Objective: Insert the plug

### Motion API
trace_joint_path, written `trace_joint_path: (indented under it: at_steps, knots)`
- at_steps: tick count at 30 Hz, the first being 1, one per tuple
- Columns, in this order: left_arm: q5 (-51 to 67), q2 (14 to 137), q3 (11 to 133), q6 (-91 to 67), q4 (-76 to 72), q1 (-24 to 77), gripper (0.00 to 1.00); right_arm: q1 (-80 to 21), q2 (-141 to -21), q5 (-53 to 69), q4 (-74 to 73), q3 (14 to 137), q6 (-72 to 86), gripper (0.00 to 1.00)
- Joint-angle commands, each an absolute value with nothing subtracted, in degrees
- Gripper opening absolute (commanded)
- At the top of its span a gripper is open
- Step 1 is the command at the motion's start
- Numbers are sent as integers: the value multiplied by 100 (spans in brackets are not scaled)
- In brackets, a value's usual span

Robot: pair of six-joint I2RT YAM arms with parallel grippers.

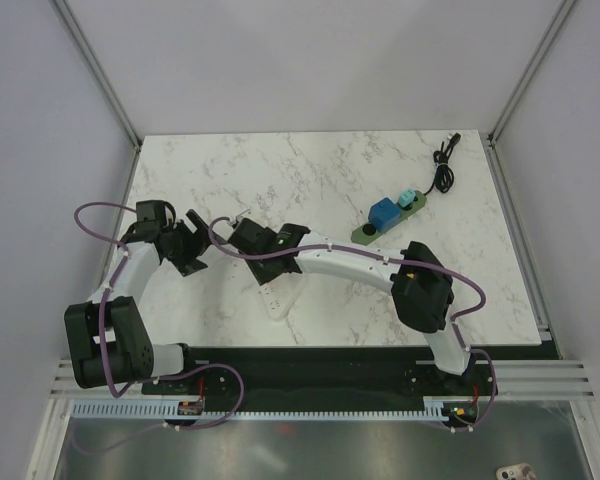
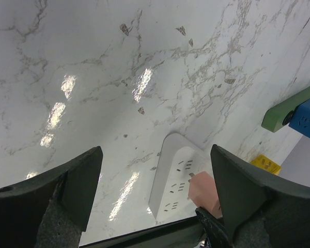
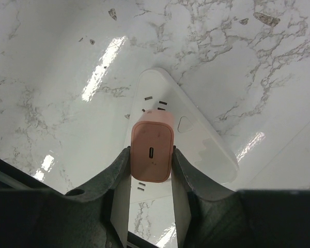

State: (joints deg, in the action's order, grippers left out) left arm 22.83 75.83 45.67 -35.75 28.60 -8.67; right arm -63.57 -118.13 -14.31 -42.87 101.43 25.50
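The power strip's far-end slots are empty beyond the pink plug (image 3: 152, 147), so my right gripper will next carry the plug outward, lower it into them and release.
A pink plug (image 3: 152, 147) with a small port on its back is pinched between the fingers of my right gripper (image 3: 150, 154), which is shut on it. It hangs over the white power strip (image 3: 201, 142) lying flat on the marble table. In the left wrist view the plug (image 2: 206, 192) stands over the middle sockets of the strip (image 2: 174, 178), and a short bit of prong shows just above the strip's face. My left gripper (image 2: 156, 154) is open and holds nothing, hovering left of the strip. From above, the right gripper (image 1: 264, 262) sits over the strip (image 1: 279, 297), with the left gripper (image 1: 187, 246) beside it.
A green board with a blue box (image 1: 388, 214) lies at the right of the table, and a black cable (image 1: 443, 166) lies coiled at the far right corner. The green board (image 2: 287, 109) and a yellow piece (image 2: 266, 164) show at the right of the left wrist view.
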Motion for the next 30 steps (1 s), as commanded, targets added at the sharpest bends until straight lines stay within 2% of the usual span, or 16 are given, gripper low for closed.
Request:
trace_joint_path:
  at_steps: [1, 30]
  knots:
    - [2250, 7532, 4553, -3472, 2786, -905, 92, -6293, -11874, -1503, -4342, 10398, 2479, 0]
    - [2311, 7523, 4553, -3533, 2777, -923, 92, -6205, -12269, -1617, -4342, 10652, 2716, 0]
